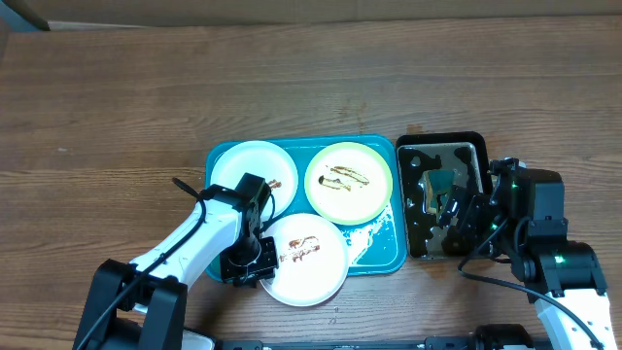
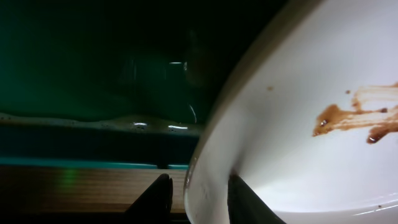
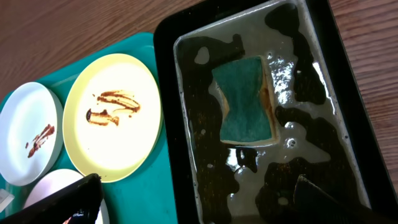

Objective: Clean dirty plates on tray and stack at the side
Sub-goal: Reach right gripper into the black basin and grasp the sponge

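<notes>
My right gripper moves down and outward onto the green sponge's narrow middle next, since the sponge lies in the pan below and beyond my fingers.
Three dirty plates with brown smears are on the teal tray [image 1: 374,243]: a white one [image 1: 243,165] at back left, a pale yellow-green one [image 1: 348,181] at back right, and a white one [image 1: 309,261] overhanging the tray's front rim. My left gripper [image 1: 255,261] is shut on this front plate's left rim; the left wrist view shows that rim [image 2: 208,168] between my fingers [image 2: 199,202]. My right gripper [image 1: 449,212] is open and empty above the black pan; in its wrist view [image 3: 193,205] the fingers spread wide.
A black pan of water [image 1: 442,139] stands right of the tray and holds a green sponge [image 1: 444,181], also seen in the right wrist view [image 3: 247,102]. Brown wooden table [image 1: 117,107] surrounds everything. A foamy wet patch lies on the tray's right side.
</notes>
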Motion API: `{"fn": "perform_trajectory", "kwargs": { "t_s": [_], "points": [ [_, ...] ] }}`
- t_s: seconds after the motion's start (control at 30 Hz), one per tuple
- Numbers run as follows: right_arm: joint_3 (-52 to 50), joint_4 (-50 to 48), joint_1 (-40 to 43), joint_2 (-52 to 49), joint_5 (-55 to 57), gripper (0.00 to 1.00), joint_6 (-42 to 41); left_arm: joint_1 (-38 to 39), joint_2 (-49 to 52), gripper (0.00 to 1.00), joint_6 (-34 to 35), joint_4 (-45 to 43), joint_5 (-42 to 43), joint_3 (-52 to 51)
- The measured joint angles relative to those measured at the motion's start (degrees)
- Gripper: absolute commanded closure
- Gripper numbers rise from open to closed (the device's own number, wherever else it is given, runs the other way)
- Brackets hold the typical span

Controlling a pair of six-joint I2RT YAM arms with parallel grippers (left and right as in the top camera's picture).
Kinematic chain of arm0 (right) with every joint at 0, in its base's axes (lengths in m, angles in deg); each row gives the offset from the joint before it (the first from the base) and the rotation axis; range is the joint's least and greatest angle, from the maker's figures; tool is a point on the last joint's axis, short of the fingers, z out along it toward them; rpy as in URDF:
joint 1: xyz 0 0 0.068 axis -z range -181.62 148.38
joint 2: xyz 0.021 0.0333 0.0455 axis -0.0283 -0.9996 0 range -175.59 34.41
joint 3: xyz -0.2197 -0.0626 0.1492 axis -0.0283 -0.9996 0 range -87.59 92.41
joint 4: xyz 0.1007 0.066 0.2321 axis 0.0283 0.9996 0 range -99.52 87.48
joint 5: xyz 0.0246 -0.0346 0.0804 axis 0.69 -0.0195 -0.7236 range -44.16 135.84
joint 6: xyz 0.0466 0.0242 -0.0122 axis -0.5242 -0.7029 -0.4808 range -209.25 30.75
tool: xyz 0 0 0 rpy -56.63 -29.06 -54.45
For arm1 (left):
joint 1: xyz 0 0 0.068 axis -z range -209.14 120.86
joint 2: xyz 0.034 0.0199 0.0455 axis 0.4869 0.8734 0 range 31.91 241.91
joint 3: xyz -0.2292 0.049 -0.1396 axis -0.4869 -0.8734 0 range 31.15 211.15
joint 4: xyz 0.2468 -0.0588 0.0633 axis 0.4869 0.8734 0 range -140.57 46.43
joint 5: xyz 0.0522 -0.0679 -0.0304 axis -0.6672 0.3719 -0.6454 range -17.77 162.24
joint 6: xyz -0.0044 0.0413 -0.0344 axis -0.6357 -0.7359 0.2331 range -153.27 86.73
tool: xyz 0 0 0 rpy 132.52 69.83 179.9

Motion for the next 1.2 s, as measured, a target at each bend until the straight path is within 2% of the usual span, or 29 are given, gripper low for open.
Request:
{"fn": "perform_trajectory", "kwargs": {
  "t_s": [0.2, 0.27, 0.63, 0.77, 0.9, 1.2],
  "points": [
    [0.0, 0.0, 0.0, 0.0, 0.0, 0.0, 0.0, 0.0, 0.0, 0.93, 0.1, -0.8, 1.1, 0.1],
    [0.0, 0.0, 0.0, 0.0, 0.0, 0.0, 0.0, 0.0, 0.0, 0.96, -0.1, -0.8, 1.4, 0.2],
    [0.0, 0.0, 0.0, 0.0, 0.0, 0.0, 0.0, 0.0, 0.0, 0.96, -0.4, -1.0, 0.2, 2.1],
    [0.0, 0.0, 0.0, 0.0, 0.0, 0.08, 0.0, 0.0, 0.0, 0.95, -0.4, -0.7, -2.5, 4.9],
    [0.5, 1.5, 0.0, -0.2, 0.0, 0.1, 0.5, 0.0, 0.0, 0.93, -0.6, -0.3, -5.5, 6.0],
    [10.3, 5.7, 0.0, -11.1, 3.5, 0.11, 3.6, 0.0, 0.0, 0.89, -1.3, 1.3, -8.7, 6.0]
  ]
}}
